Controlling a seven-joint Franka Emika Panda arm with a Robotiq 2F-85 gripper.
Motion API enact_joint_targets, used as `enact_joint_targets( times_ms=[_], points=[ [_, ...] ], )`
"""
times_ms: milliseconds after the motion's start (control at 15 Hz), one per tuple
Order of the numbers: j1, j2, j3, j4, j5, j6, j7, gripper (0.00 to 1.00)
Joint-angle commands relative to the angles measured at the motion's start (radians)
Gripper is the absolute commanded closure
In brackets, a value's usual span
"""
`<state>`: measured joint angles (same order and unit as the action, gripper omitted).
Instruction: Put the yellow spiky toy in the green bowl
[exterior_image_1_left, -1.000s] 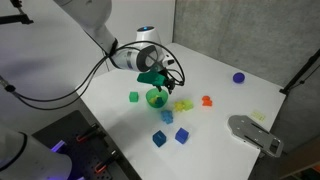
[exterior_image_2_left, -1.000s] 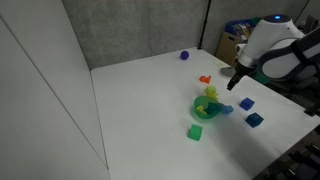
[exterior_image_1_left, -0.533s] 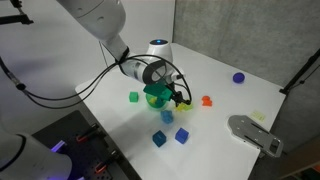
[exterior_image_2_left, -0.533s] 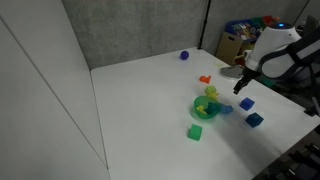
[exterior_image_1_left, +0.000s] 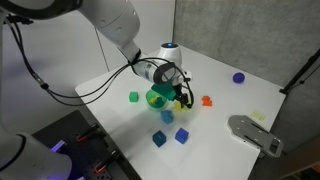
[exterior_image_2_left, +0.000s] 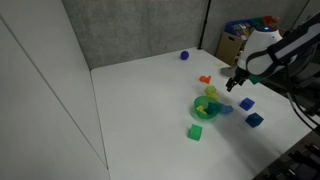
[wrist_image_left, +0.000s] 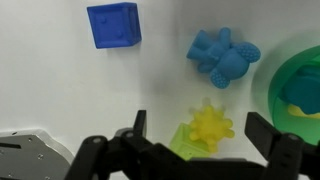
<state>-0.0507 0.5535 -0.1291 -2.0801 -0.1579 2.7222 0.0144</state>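
The yellow spiky toy (wrist_image_left: 210, 125) beside the lime block is still below my open fingers, so my gripper will next move outward and down, then close on it.
The yellow spiky toy (wrist_image_left: 210, 125) lies on the white table, touching a lime block (wrist_image_left: 184, 144). In the wrist view it sits between my two open fingers, and my gripper (wrist_image_left: 200, 130) is above it and empty. The green bowl (wrist_image_left: 300, 80) is at the right edge of that view with a teal object inside. In both exterior views the bowl (exterior_image_1_left: 156, 98) (exterior_image_2_left: 203, 108) stands mid-table, and my gripper (exterior_image_1_left: 183, 96) (exterior_image_2_left: 232, 85) hovers just beside it. The toy shows as a small yellow spot (exterior_image_2_left: 210, 92).
A blue cube (wrist_image_left: 113, 25) and a blue figure toy (wrist_image_left: 222, 55) lie near the gripper. On the table are also an orange toy (exterior_image_1_left: 207, 100), a purple ball (exterior_image_1_left: 239, 77), a green cube (exterior_image_1_left: 133, 97), two blue cubes (exterior_image_1_left: 182, 135) and a grey device (exterior_image_1_left: 255, 133).
My gripper has moved from over the bowl's side towards the yellow toy and lime block and now hangs above them. No object has moved.
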Motion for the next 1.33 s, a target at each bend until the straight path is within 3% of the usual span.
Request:
enact_joint_targets(
  times_ms=[0,667,1267],
  points=[
    [0.026,0.093,-0.014,0.132,0.024,-0.057,0.071,0.00],
    [0.027,0.294,0.031,0.351,0.108,-0.087,0.103,0.00],
    [0.025,0.395,0.041,0.443,0.158,-0.063,0.104,0.00]
  ],
)
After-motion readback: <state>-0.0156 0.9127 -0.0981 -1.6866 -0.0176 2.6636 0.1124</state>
